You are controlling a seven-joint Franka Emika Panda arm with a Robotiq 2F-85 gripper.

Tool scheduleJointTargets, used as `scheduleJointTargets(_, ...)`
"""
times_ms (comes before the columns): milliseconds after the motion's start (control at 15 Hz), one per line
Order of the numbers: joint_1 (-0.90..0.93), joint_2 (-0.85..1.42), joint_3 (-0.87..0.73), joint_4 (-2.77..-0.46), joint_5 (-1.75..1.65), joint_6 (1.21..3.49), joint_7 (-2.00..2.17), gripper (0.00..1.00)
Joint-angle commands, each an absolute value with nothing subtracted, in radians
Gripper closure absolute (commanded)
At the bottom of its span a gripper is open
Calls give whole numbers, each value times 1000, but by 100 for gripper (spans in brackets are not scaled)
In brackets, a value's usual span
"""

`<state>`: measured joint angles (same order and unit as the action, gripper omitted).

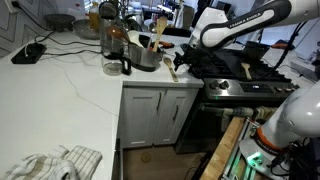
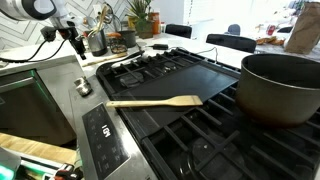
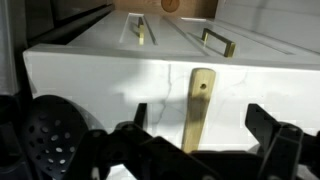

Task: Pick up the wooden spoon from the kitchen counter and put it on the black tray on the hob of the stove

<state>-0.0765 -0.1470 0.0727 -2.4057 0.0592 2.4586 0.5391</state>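
The wooden spoon's handle will get gripped near the holed end, as my gripper will move down to it and close there.
The wooden spoon (image 3: 199,105) lies on the white kitchen counter (image 3: 100,80), its handle with a hole pointing towards the cabinet edge. It also shows near the counter's stove-side edge in an exterior view (image 1: 171,69). My gripper (image 3: 197,110) hovers right over it, open, with one finger on each side of the handle and not touching it. The gripper also shows in both exterior views (image 1: 179,58) (image 2: 72,36). The black tray (image 2: 195,78) lies on the hob (image 2: 215,140) and bears a separate flat wooden spatula (image 2: 155,101).
A steel pot (image 1: 146,54) with upright wooden utensils and a dark jug (image 1: 115,58) stand on the counter beside my gripper. A black slotted spoon (image 3: 50,140) lies close by. A large dark pot (image 2: 281,85) stands on the hob. A cloth (image 1: 55,163) lies at the counter's near end.
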Motion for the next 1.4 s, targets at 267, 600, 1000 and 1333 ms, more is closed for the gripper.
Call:
scheduleJointTargets(267,-63,-32,38,-2325,55,2437,542,0)
scheduleJointTargets(600,-46,27,33,-2283,55,2437,554,0)
scheduleJointTargets(1000,-32,74,20,-2250,58,2427,556,33)
scheduleJointTargets(1333,-16,105,11,-2226,52,2414,571,40)
